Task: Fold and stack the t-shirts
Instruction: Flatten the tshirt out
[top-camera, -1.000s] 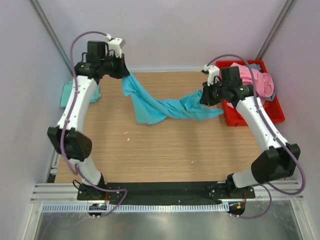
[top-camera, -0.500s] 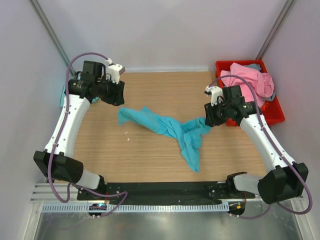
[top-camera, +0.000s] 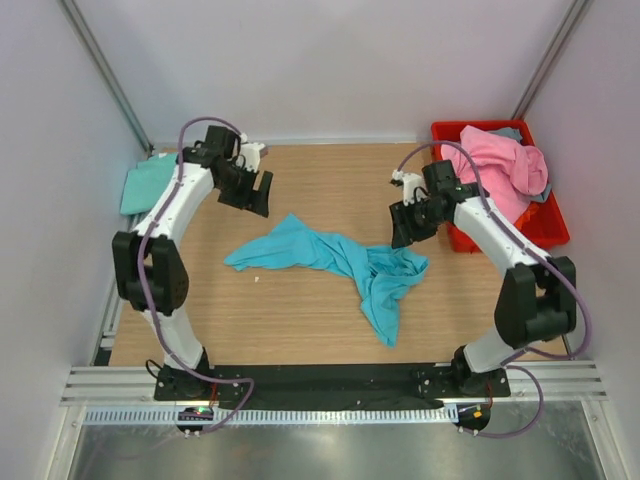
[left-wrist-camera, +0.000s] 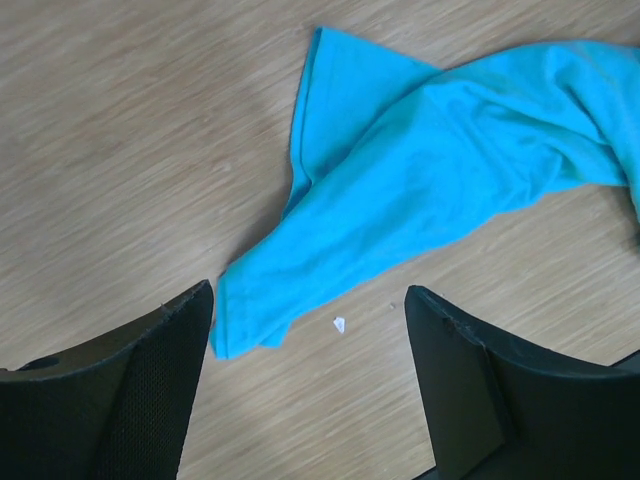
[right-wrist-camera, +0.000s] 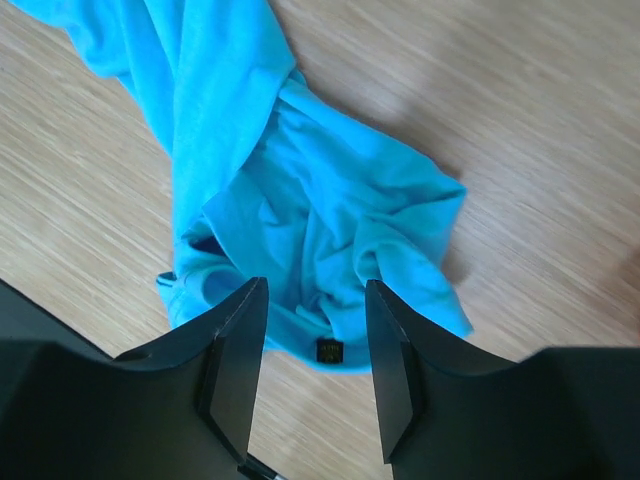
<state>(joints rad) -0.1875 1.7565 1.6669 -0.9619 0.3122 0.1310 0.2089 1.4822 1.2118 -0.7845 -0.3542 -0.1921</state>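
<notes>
My right gripper should go down next toward the t-shirt's middle, because a raised edge of the t-shirt shows (top-camera: 381, 306) (right-wrist-camera: 221, 230) beside a dark gap in its bunched end, and the gripper should come down onto that edge.
A turquoise-blue t-shirt (top-camera: 335, 262) lies crumpled and twisted on the wooden table, one end reaching toward the near edge. My left gripper (top-camera: 256, 193) hovers open beyond the shirt's left end (left-wrist-camera: 420, 170), with nothing between its fingers (left-wrist-camera: 150, 370). My right gripper (top-camera: 404, 226) hangs open just above the bunched right end (right-wrist-camera: 300, 190), where a small black label (right-wrist-camera: 330, 350) shows. A mint-green t-shirt (top-camera: 148, 182) lies at the table's far left edge. A pink t-shirt (top-camera: 503, 165) is heaped in the bin over a grey-blue one (top-camera: 511, 132).
The red plastic bin (top-camera: 505, 238) stands at the back right corner, close to my right arm. A tiny white scrap (left-wrist-camera: 339, 323) lies on the wood by the shirt's left end. Walls close in the table on three sides.
Both grippers opened and let go of the turquoise shirt. It dropped from being stretched between them onto the table. Both arms drew in toward the middle.
</notes>
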